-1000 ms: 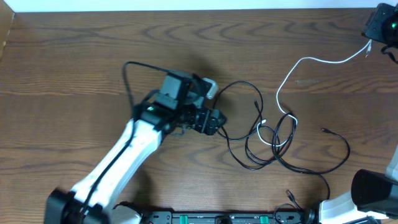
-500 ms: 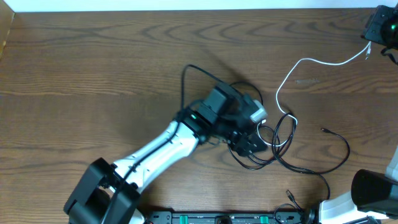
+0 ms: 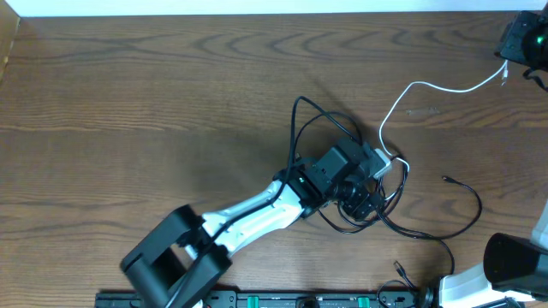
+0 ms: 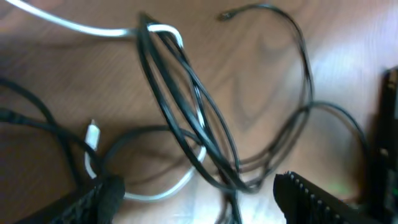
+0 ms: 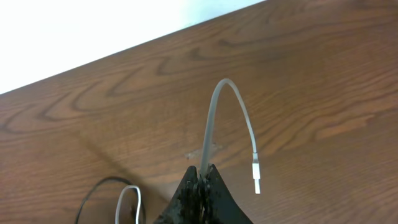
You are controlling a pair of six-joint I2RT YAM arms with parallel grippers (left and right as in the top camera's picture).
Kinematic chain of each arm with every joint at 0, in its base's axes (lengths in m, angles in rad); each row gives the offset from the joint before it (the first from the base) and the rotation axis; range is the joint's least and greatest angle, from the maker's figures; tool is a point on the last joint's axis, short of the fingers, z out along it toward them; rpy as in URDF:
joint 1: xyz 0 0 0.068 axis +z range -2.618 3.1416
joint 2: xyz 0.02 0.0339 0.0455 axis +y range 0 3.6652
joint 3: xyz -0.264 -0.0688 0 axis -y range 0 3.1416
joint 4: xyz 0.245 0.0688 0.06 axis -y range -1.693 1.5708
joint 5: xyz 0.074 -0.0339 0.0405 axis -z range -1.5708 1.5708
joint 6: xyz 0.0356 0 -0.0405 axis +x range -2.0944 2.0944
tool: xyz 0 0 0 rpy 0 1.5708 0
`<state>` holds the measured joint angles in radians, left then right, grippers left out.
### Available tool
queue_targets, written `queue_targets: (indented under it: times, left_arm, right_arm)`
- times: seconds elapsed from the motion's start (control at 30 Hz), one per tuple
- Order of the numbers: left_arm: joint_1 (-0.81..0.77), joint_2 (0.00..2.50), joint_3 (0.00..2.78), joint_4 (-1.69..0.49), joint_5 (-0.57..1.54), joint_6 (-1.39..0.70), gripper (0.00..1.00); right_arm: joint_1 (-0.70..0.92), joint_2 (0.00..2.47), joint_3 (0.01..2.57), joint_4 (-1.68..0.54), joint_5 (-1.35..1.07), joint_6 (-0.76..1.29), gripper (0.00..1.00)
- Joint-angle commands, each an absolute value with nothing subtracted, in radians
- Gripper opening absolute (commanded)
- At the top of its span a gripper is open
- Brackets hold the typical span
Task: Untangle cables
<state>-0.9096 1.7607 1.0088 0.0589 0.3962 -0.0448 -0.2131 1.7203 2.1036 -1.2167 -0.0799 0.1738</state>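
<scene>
Next, the left gripper moves down onto the black cable's parts at the knot (image 3: 381, 205) (image 4: 219, 172) and closes, as their doubled loop already runs between its open fingers.
The cables lie in a knot right of the table's middle. Several black cables (image 4: 186, 106) cross in loops, and one loose black plug end (image 3: 446, 179) trails out to the right. My left gripper (image 3: 366, 198) hovers over the knot. It is open, its fingers (image 4: 102, 198) straddling the crossing strands and a white loop (image 4: 161, 193) without closing on them. The white cable (image 3: 428, 83) runs from the knot to the far right corner. There my right gripper (image 3: 522, 38) is shut on it (image 5: 214, 102), its plug (image 5: 256, 177) dangling free.
The left arm (image 3: 248, 214) stretches diagonally from the front edge, and its own thick black lead (image 3: 297, 115) arches beside the knot. The right arm's base (image 3: 514, 261) fills the lower right corner. A black rail (image 3: 300, 301) lines the front edge.
My left arm has swung right from the table's middle to above the knot, staying open. The right gripper and the white cable have not moved.
</scene>
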Motion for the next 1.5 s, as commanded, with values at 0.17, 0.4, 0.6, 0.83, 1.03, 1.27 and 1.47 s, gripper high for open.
queue_targets:
  times: [0.17, 0.4, 0.6, 0.83, 1.03, 1.27, 1.47]
  left_arm:
    - [-0.909, 1.88, 1.021, 0.216, 0.358, -0.18, 0.82]
    - [-0.908, 1.938, 1.021, 0.318, 0.357, -0.256, 0.74]
    - [-0.867, 1.888, 1.021, 0.342, 0.403, -0.265, 0.08]
    - [-0.722, 1.703, 1.021, 0.278, 0.693, -0.26, 0.07]
    - [-0.545, 1.477, 1.021, 0.079, 0.752, -0.173, 0.07]
    - [-0.259, 1.226, 1.021, -0.162, 0.751, -0.124, 0.08]
    - [-0.132, 1.142, 1.021, -0.284, 0.753, -0.112, 0.08]
  right_arm:
    - [-0.215, 1.694, 2.109, -1.231, -0.097, 0.159, 0.01]
    - [-0.215, 1.694, 2.109, -1.24, -0.097, 0.159, 0.01]
    - [-0.215, 1.694, 2.109, -1.247, -0.096, 0.148, 0.01]
    - [-0.215, 1.694, 2.109, -1.246, -0.096, 0.141, 0.02]
    - [-0.215, 1.694, 2.109, -1.246, -0.049, 0.14, 0.01]
    - [-0.215, 1.695, 2.105, -1.246, -0.001, 0.141, 0.01]
    - [-0.215, 1.699, 2.091, -1.25, -0.094, 0.131, 0.31]
